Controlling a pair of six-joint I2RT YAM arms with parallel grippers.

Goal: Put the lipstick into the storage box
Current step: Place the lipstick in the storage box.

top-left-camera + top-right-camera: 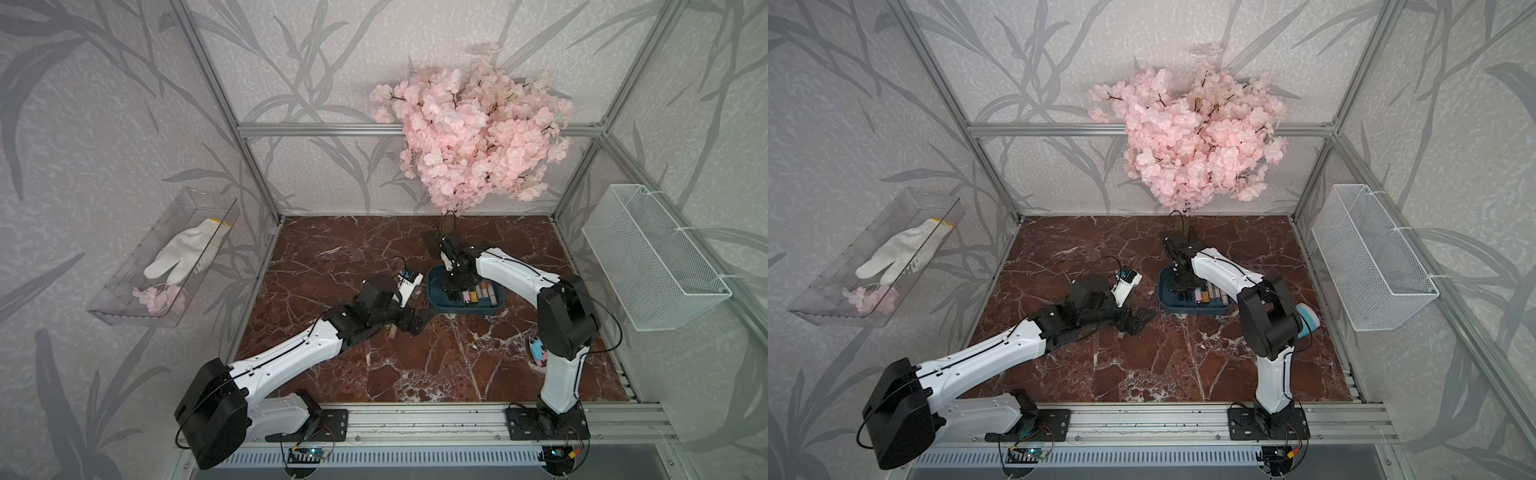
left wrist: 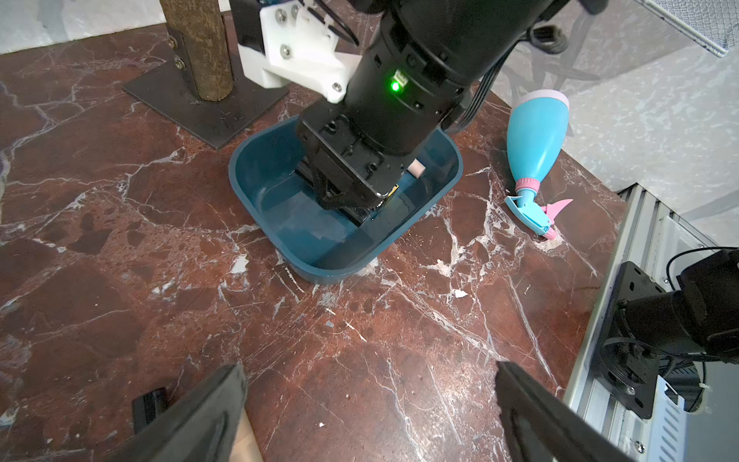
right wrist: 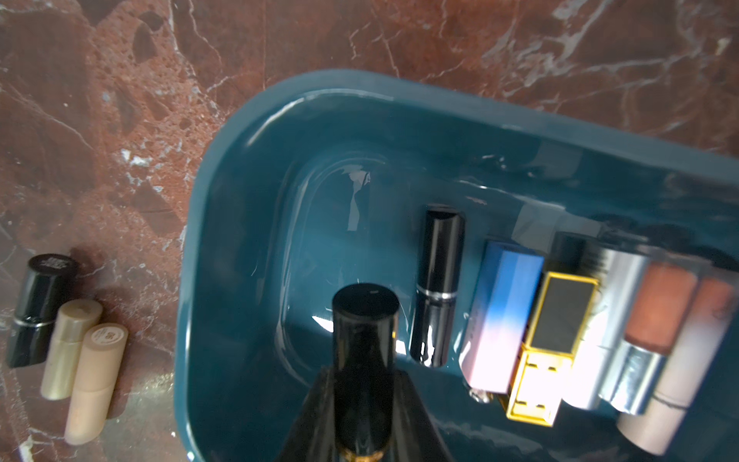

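Note:
The held black lipstick [image 3: 362, 340] goes down toward the silver-ringed black lipstick [image 3: 436, 293] next, and my right gripper releases it there, since that end of the row lies below the gripper.
The storage box [image 1: 465, 309] [image 1: 1196, 311] is a teal tub on the marble table, right of centre. Several lipsticks [image 3: 436, 288] lie side by side inside it. My right gripper [image 3: 362, 384] [image 1: 451, 286] reaches down into the box, shut on a black lipstick [image 3: 362, 340] held above the box floor. To the left of the box my left gripper [image 2: 370, 384] [image 1: 411, 320] stands open, well above the table. A beige lipstick [image 2: 244, 440] [image 1: 392, 331] lies below one of its fingers. Three lipsticks [image 3: 70, 348] lie together on the table outside the box.
A blue and pink spray bottle [image 2: 536, 140] [image 1: 1308, 318] lies to the right of the box. The pink blossom tree's trunk and base plate [image 2: 200, 44] stand behind it. A white wire basket [image 1: 652, 257] and a clear bin [image 1: 166, 257] hang on the side walls.

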